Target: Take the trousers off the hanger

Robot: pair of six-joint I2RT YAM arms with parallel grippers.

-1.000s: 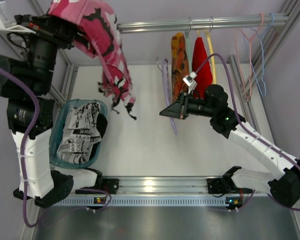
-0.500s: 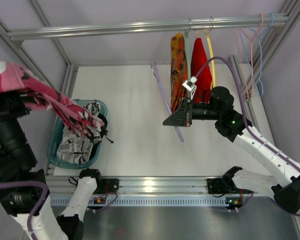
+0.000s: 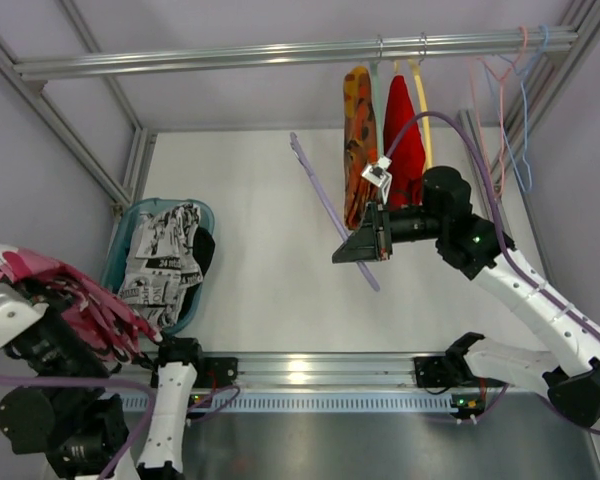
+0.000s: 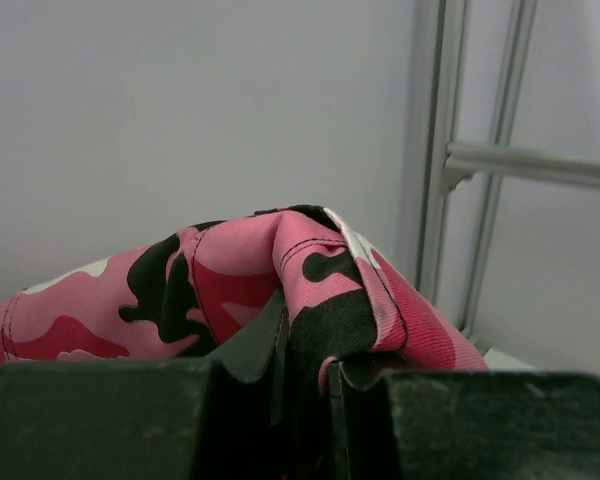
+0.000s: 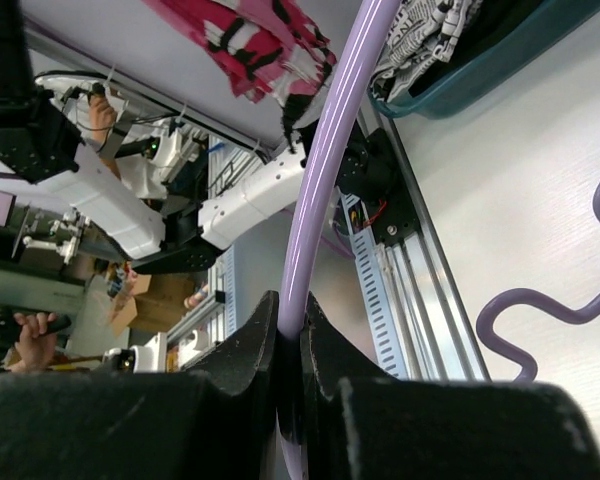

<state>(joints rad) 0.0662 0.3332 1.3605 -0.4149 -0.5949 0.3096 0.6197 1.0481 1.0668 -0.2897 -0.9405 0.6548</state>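
The trousers [image 3: 42, 276] are already off the lilac hanger [image 3: 320, 195], so next my left gripper will swing outward over the teal basket and let go of the fold.
The pink camouflage trousers [image 3: 42, 276] are bunched at the near left corner, off the hanger. My left gripper [image 3: 55, 335] is shut on a fold of them; the left wrist view shows the fabric [image 4: 280, 280] pinched between its jaws [image 4: 305, 365]. The lilac hanger [image 3: 320, 195] slants bare above the table's middle. My right gripper [image 3: 342, 255] is shut on its bar, seen in the right wrist view as the hanger [image 5: 330, 150] running up from the closed gripper [image 5: 290, 310]. The trousers [image 5: 250, 35] show far off in that view.
A teal basket [image 3: 117, 262] with black-and-white printed cloth sits at the left. An orange garment [image 3: 357, 120] and a red garment [image 3: 405, 130] hang from the rail [image 3: 280, 52]. Spare hangers [image 3: 505, 110] hang at the far right. Frame posts stand along both sides.
My left arm has swung the trousers from the upper left down past the basket to the near left corner. The right gripper and hanger have shifted slightly right, the hanger tilting more.
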